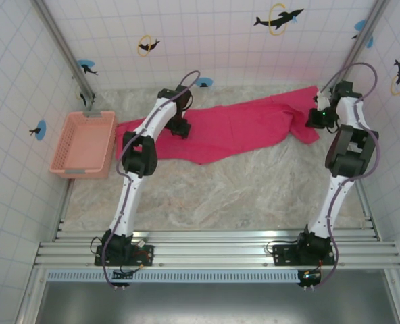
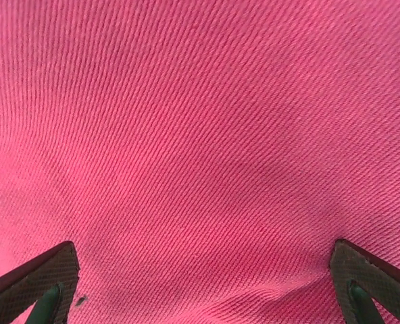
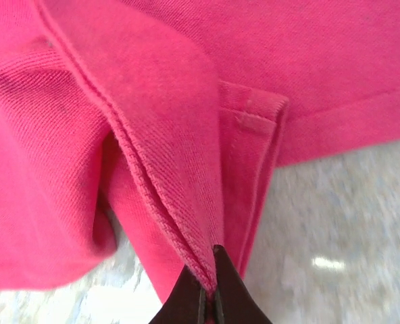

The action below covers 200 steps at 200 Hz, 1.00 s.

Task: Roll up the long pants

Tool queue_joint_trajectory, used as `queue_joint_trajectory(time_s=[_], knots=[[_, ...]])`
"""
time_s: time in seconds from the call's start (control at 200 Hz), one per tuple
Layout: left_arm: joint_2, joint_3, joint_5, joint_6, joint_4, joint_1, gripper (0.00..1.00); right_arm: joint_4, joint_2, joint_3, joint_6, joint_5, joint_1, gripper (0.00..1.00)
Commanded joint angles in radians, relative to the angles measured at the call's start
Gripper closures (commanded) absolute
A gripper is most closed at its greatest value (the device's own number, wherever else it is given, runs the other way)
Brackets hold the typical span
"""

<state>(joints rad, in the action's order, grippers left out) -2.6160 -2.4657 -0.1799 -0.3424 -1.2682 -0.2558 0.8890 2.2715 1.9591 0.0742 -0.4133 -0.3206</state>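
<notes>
The leg's side edge goes up and away from the basket in my right gripper next, then gets released over the flat leg's end, because the held layer is bunched.
The long pants lie spread across the far part of the table, bright pink-red, running from near the basket to the right wall. My left gripper stands on their left part, open. In the left wrist view its fingers sit far apart at the lower corners, with flat pants fabric between them. My right gripper is at the pants' right end. In the right wrist view it is shut on a doubled hem edge of the pants, pulled up off the table.
A salmon-pink lattice basket stands at the left wall, close to the pants' left end. The marbled table stretches bare toward the arm bases. Tiled walls and metal posts close in the left, right and back.
</notes>
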Motion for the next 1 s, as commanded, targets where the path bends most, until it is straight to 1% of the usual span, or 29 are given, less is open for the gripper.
queue_joint_trajectory(time_s=[0.0,0.105,0.22,0.32,0.38,0.4,0.465,0.596,0.611,0.666,0.856,0.916,0.991,0.996], knots=[[0.009,0.127,-0.097,0.013,-0.201,0.07,0.03,-0.002,-0.205,-0.08,0.0,-0.03,-0.036,1.0],[0.084,0.274,-0.126,0.053,-0.177,0.111,0.03,-0.009,-0.32,-0.189,0.019,-0.043,-0.048,1.0],[0.156,0.407,-0.176,0.124,-0.113,0.127,0.03,-0.01,-0.428,-0.321,0.044,-0.079,-0.038,1.0],[0.166,0.455,-0.246,0.19,-0.094,0.127,0.03,-0.01,-0.525,-0.439,0.072,-0.071,-0.013,1.0],[0.16,0.465,-0.287,0.209,-0.091,0.128,0.03,-0.021,-0.597,-0.507,0.079,-0.03,0.004,1.0],[0.157,0.465,-0.297,0.244,-0.091,0.128,0.03,-0.021,-0.617,-0.521,0.082,-0.017,0.008,1.0],[0.146,0.45,-0.315,0.261,-0.093,0.128,0.03,-0.016,-0.67,-0.541,0.085,0.017,0.009,1.0],[0.136,0.394,-0.3,0.276,-0.084,0.129,0.03,0.027,-0.695,-0.492,0.084,0.088,-0.004,1.0],[0.133,0.389,-0.299,0.278,-0.085,0.129,0.03,0.034,-0.694,-0.478,0.084,0.123,-0.006,1.0],[0.121,0.364,-0.296,0.279,-0.085,0.128,0.03,0.05,-0.689,-0.439,0.067,0.182,-0.013,1.0],[0.098,0.357,-0.291,0.259,-0.085,0.128,0.03,0.092,-0.659,-0.325,0.038,0.304,-0.062,1.0],[0.091,0.336,-0.292,0.238,-0.09,0.128,0.03,0.122,-0.61,-0.273,0.051,0.283,-0.067,1.0],[0.086,0.311,-0.274,0.224,-0.091,0.128,0.03,0.158,-0.521,-0.193,0.06,0.283,-0.043,1.0],[0.086,0.309,-0.274,0.207,-0.092,0.128,0.03,0.16,-0.513,-0.185,0.061,0.283,-0.041,1.0]])
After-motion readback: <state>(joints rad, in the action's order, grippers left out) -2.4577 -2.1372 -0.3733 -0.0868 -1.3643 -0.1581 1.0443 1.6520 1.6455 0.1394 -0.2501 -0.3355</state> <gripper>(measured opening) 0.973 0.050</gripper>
